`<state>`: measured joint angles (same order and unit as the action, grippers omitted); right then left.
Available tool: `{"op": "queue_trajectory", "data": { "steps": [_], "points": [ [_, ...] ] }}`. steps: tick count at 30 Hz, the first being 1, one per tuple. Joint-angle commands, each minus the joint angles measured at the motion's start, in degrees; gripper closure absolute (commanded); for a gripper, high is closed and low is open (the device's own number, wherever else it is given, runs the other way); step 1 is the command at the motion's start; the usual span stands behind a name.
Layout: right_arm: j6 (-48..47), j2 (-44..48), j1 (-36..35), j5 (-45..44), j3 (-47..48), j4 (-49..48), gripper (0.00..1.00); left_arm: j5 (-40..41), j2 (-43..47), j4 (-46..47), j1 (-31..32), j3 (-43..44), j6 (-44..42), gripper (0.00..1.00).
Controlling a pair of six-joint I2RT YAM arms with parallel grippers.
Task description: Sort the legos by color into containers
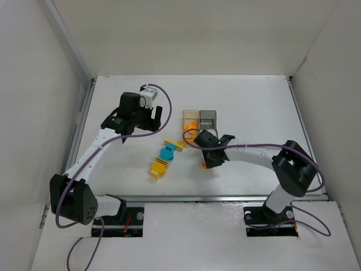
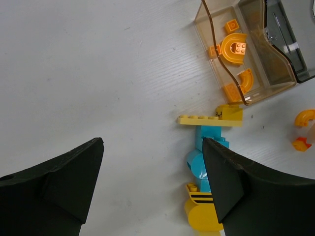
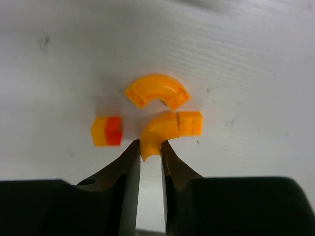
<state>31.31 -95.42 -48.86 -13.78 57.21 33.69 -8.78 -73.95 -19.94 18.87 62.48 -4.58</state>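
Note:
The curved orange lego will be lifted next by my right gripper and carried outward over the amber box [image 1: 191,122], because that box already holds orange pieces.
My right gripper [image 3: 150,147] is shut on a curved orange lego [image 3: 156,133], low over the table among other orange pieces: an arch [image 3: 156,91], a square [image 3: 190,123] and a small block [image 3: 106,131]. In the top view the right gripper [image 1: 205,160] is just in front of the joined containers, the amber box [image 1: 191,118] and the grey box [image 1: 208,118]. The amber box [image 2: 241,54] holds several orange pieces. My left gripper [image 2: 152,162] is open and empty over bare table, left of a yellow plate [image 2: 209,119], a teal piece [image 2: 199,160] and a striped yellow piece [image 2: 202,214].
The yellow and teal legos lie in a diagonal row [image 1: 166,153] at mid-table, between the two grippers. Two loose orange pieces [image 2: 304,118] show at the right edge of the left wrist view. White walls enclose the table [image 1: 254,101] on the left, back and right.

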Motion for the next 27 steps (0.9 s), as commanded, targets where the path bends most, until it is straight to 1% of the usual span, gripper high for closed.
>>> {"op": "queue_trajectory", "data": {
  "steps": [1, 2, 4, 7, 8, 9, 12, 13, 16, 20, 21, 23, 27],
  "points": [
    [1.0, 7.5, -0.6, -1.2, 0.7, 6.5, 1.0, 0.2, 1.4, 1.0, -0.3, 1.1, 0.2, 0.22],
    [1.0, 10.7, -0.6, -1.2, 2.7, 7.6, 1.0, 0.2, 0.8, 1.0, -0.3, 1.7, 0.2, 0.22],
    [0.1, 12.8, -0.6, -2.6, 5.9, 10.0, 1.0, 0.2, 0.0, 0.4, -0.3, 2.5, -0.3, 0.22],
    [-3.8, 12.2, -0.6, -3.4, 14.0, 10.0, 1.0, 0.2, -1.2, -0.9, -0.3, 3.9, -1.0, 0.22],
    [-6.2, 9.6, -0.6, -4.2, 18.2, 8.9, 1.0, 0.2, -1.8, -1.8, -0.3, 4.5, -1.6, 0.22],
    [-6.3, 7.7, -0.6, -4.2, 20.5, 8.2, 1.0, 0.2, -1.8, -1.8, -0.3, 4.5, -2.1, 0.22],
    [-10.3, 1.3, 0.6, -4.8, 27.1, 6.4, 1.0, 0.2, -1.8, -3.1, -0.3, 5.0, -2.6, 0.22],
    [-11.6, -3.1, 1.1, -4.8, 31.3, 6.4, 1.0, 0.2, -1.8, -3.1, -0.3, 5.0, -2.6, 0.22],
    [-12.2, -10.5, 3.7, -5.3, 37.8, 5.2, 1.0, 1.3, -1.8, -4.4, -0.3, 5.0, -2.6, 0.22],
    [-15.2, -15.6, 7.0, -0.9, 40.6, 2.1, 1.0, 1.3, -1.8, -4.4, -0.9, 3.8, -2.6, 0.22],
    [-15.7, -16.5, 7.0, -0.1, 41.1, 1.5, 0.95, 1.8, -1.8, -4.4, -0.9, 3.8, -2.6, 0.22],
    [-17.0, -19.6, 7.6, -0.1, 43.1, 1.5, 0.94, 1.8, -1.8, -4.4, -1.5, 3.8, -2.6, 0.22],
    [-18.1, -23.1, 7.6, 0.5, 45.3, 3.0, 0.81, 1.8, -3.2, -4.4, -1.5, 3.8, -2.6, 0.22]
  ]
}}
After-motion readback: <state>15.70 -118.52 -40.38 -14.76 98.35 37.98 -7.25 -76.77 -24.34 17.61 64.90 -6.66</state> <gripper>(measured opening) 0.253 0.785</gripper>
